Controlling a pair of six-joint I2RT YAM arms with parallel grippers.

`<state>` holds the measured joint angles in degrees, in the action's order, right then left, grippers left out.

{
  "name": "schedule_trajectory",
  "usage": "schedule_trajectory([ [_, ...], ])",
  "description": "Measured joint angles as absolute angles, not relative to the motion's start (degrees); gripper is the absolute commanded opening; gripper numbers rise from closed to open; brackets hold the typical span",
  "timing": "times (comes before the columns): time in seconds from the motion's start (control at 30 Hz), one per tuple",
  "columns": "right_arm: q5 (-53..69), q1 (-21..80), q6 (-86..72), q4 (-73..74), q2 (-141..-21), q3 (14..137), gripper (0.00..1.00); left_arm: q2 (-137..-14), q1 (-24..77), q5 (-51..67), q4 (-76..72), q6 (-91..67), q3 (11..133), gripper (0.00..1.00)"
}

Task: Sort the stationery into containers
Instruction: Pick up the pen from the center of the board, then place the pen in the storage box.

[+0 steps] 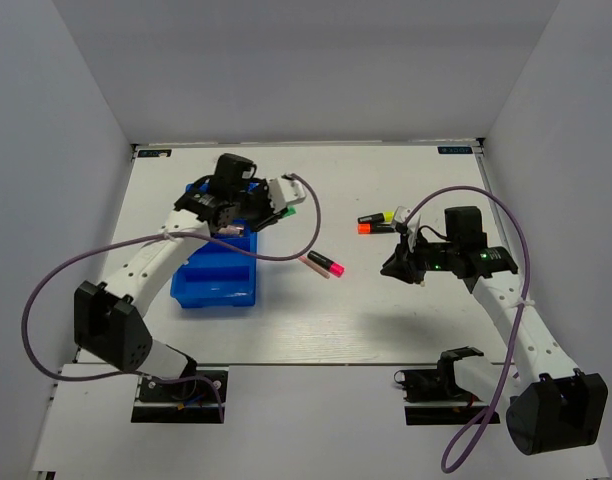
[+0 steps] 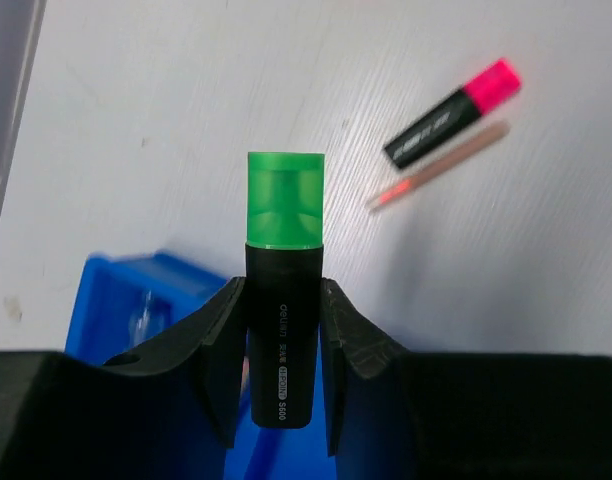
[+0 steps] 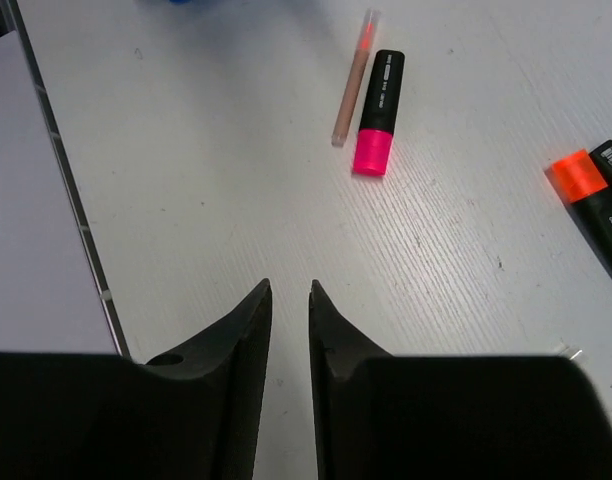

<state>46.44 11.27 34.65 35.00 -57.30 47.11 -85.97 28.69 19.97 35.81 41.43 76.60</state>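
Note:
I need to move my left gripper down, back and left in the top view, to put the black highlighter into the tray's middle section, since it's empty.
My left gripper [image 2: 283,285] is shut on a black highlighter with a green cap [image 2: 284,200], held over the far right corner of the blue tray [image 1: 218,280]. In the top view that gripper [image 1: 278,202] hangs at the tray's far end. A pink-capped highlighter [image 1: 327,264] and a thin pink stick [image 1: 314,264] lie side by side on the table between the arms. My right gripper [image 3: 289,288] hovers well above bare table, open by a narrow gap with nothing between its fingers. The pink highlighter [image 3: 378,100] and the stick [image 3: 351,85] lie ahead of it.
A yellow-capped highlighter [image 1: 384,215] and an orange-capped one [image 1: 371,228] lie just beyond my right gripper [image 1: 398,262]. The orange one [image 3: 591,195] shows at the right edge of the right wrist view. A clear item [image 2: 146,315] rests in the tray [image 2: 116,290].

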Motion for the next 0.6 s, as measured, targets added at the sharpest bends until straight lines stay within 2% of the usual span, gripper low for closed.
schedule_trajectory([
  [0.1,46.48,11.25,34.70,35.03,-57.30,46.96,0.25,-82.19,24.03,18.70,39.07,44.29,73.14,0.00],
  [0.27,46.52,11.25,34.68,35.03,-57.19,46.96,0.26,-82.78,17.08,15.73,42.39,49.19,65.32,0.00],
  [0.6,46.54,11.20,34.70,35.03,-57.19,46.96,0.28,-84.53,7.11,18.87,41.80,49.58,62.54,0.00],
])
